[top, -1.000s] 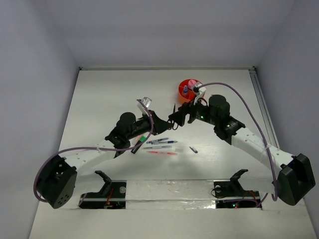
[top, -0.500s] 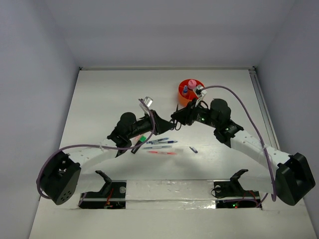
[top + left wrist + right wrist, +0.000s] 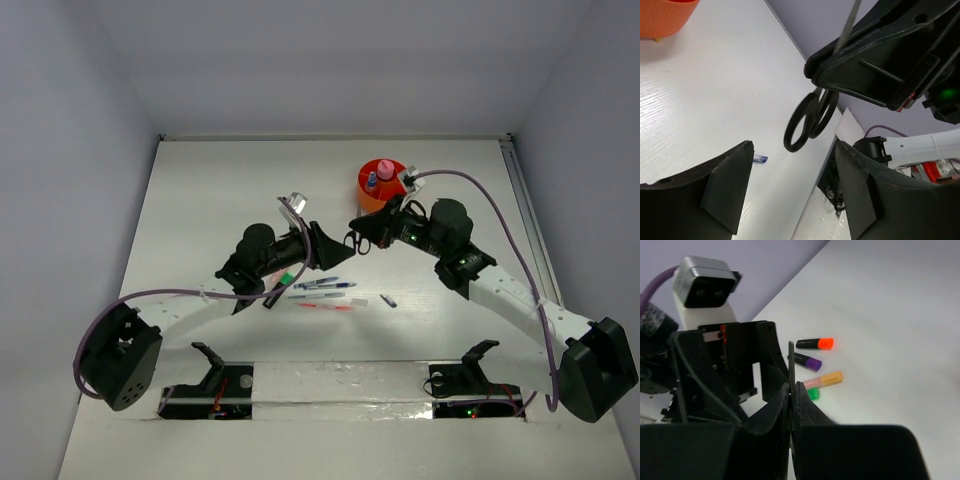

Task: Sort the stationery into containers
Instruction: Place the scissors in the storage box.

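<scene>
My right gripper should next turn, move outward over the free space beside the pink tube in the orange tub, and release the scissors.
The black-handled scissors (image 3: 804,122) hang in the air by their blade (image 3: 791,365), and my right gripper (image 3: 792,387) is shut on that blade. Their loops dangle just beyond the tips of my left gripper (image 3: 792,145), which stands open with nothing between its fingers. From above, both grippers meet mid-table: left gripper (image 3: 322,245), right gripper (image 3: 358,228). The orange tub (image 3: 372,195) at the back holds a pink tube and a blue-capped bottle. Orange (image 3: 815,343), purple (image 3: 807,361) and green (image 3: 813,393) highlighters and a pink-orange marker (image 3: 822,380) lie on the table.
Blue pens (image 3: 325,284), a red pen (image 3: 325,306) and a small dark piece (image 3: 388,300) lie on the white table in front of the grippers. The left arm's camera and cable fill the left of the right wrist view.
The scissors have passed from the left gripper to the right: the right jaws closed on the blade and the left jaws then opened off the handles.
</scene>
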Robot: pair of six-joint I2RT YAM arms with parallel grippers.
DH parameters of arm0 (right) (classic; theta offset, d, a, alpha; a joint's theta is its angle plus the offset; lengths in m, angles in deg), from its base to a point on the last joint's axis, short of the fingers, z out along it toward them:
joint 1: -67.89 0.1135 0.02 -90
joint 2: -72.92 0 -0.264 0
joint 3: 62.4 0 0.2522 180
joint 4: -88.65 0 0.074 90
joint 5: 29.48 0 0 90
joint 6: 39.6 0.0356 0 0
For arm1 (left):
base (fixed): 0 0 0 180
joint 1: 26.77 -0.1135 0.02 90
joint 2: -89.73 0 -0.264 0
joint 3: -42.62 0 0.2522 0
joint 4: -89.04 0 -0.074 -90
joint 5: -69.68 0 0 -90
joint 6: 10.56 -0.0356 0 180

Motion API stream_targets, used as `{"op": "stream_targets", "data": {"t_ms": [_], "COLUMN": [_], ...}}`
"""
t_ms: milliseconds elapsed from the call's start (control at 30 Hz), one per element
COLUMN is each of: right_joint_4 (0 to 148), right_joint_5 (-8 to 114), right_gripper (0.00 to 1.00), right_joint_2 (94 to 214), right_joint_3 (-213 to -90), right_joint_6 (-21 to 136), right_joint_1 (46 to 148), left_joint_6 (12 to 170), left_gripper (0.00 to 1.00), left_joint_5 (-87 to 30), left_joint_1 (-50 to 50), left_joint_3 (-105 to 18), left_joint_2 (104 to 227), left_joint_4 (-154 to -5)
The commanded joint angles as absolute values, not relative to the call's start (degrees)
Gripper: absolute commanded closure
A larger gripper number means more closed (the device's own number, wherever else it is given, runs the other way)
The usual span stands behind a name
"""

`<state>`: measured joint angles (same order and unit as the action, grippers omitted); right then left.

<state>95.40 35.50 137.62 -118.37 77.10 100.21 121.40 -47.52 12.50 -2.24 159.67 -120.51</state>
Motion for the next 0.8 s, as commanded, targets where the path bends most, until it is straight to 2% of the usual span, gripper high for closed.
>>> {"op": "stream_targets", "data": {"t_ms": [0, 67, 267, 567, 767], "right_joint_4": [96.2, 96.2, 94.8, 86.1, 78.8], "right_joint_5": [39.2, 40.7, 45.9, 60.1, 78.7], "right_gripper": [1.0, 1.0, 1.0, 1.0, 1.0], "right_joint_2": [136.3, 136.2, 136.6, 132.9, 131.8], "right_joint_3": [-120.2, -120.2, -120.9, -121.9, -123.1], "right_joint_6": [75.3, 75.4, 75.5, 73.8, 72.4], "right_joint_1": [100.3, 100.3, 99.8, 97.0, 95.2], "left_joint_6": [118.5, 117.6, 115.6, 113.7, 112.1], "left_gripper": [0.37, 0.31, 0.22, 0.22, 0.23], "left_joint_5": [-44.6, -41.6, -35.8, -23.2, -21.7], "left_joint_1": [12.5, 12.5, 12.5, 12.5, 12.5], "left_joint_3": [-5.5, -4.9, -5.6, -6.7, -8.8], "left_joint_2": [155.6, 153.3, 148.1, 138.3, 131.8], "left_joint_4": [-118.3, -116.1, -110.0, -96.8, -90.9]}}
